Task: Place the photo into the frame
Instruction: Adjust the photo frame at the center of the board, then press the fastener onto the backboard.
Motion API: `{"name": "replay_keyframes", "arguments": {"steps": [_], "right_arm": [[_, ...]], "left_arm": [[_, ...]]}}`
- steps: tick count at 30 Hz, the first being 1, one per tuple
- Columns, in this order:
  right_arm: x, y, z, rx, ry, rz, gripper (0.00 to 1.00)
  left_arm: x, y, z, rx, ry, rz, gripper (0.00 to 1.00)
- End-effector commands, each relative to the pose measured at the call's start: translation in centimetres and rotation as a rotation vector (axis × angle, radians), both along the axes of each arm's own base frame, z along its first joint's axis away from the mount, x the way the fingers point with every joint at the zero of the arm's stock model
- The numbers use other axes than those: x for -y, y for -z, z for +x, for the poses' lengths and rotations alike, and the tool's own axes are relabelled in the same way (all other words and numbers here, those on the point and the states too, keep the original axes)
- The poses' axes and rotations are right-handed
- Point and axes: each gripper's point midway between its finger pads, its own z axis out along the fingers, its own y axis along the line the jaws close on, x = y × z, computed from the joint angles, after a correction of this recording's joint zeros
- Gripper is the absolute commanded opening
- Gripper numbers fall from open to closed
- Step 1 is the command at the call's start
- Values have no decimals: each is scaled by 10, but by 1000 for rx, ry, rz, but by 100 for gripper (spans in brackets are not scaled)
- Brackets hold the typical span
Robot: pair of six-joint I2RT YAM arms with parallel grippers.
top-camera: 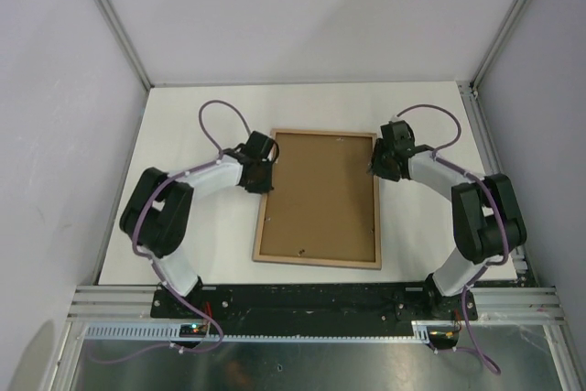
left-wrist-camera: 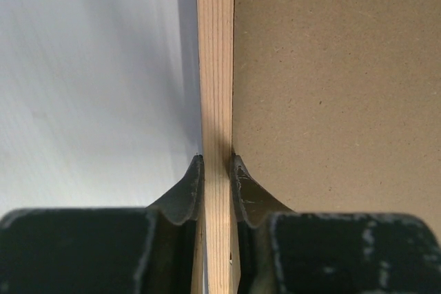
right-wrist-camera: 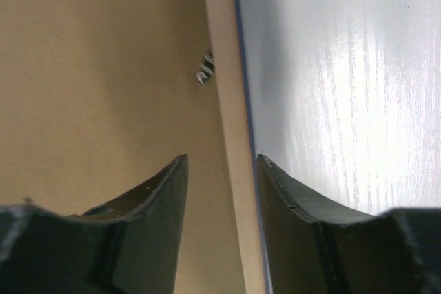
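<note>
Next, my left gripper slides the frame back toward the arm bases, before my left gripper opens.
The frame (top-camera: 317,262) lies face down in the middle of the table, light wood back up, a thin navy edge showing in the right wrist view (right-wrist-camera: 227,87). A plain brown backing board (top-camera: 322,194) fills it. The photo is hidden. My left gripper (top-camera: 265,171) is shut on the frame's left wooden rail (left-wrist-camera: 216,67), one finger on each side. My right gripper (top-camera: 377,167) is open and straddles the right rail, one finger over the board (right-wrist-camera: 96,67) and the other on the table side.
The white table (top-camera: 421,235) is bounded by grey walls and aluminium posts at the back and sides. A small metal clip (right-wrist-camera: 204,69) sits at the board's edge by the right rail. The arm bases stand at the near edge.
</note>
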Motion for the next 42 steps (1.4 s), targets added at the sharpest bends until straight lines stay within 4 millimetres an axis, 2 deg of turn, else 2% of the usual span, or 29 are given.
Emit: {"name": "replay_keyframes", "arguments": {"steps": [1, 6, 12, 20, 29, 37, 40, 42], "right_arm": [[-3, -32, 7, 111, -32, -18, 53], [-6, -25, 21, 116, -22, -37, 61], [-3, -7, 19, 63, 7, -79, 61], [-11, 3, 17, 46, 4, -86, 61], [-5, 12, 23, 46, 34, -112, 60], [-4, 16, 14, 16, 28, -150, 48], [-5, 16, 11, 10, 19, -149, 41], [-6, 17, 10, 5, 15, -148, 32]], "left_arm": [[0, -20, -23, 20, -19, -46, 0], [-1, -27, -36, 29, -12, -70, 0], [-3, -27, -41, 28, -19, -75, 0], [-1, -26, -42, 29, -25, -76, 0], [2, -22, -43, 24, -24, -76, 0], [3, -20, -43, 19, -26, -74, 0], [3, -19, -44, 18, -32, -75, 0], [3, -20, -43, 19, -38, -77, 0]]}}
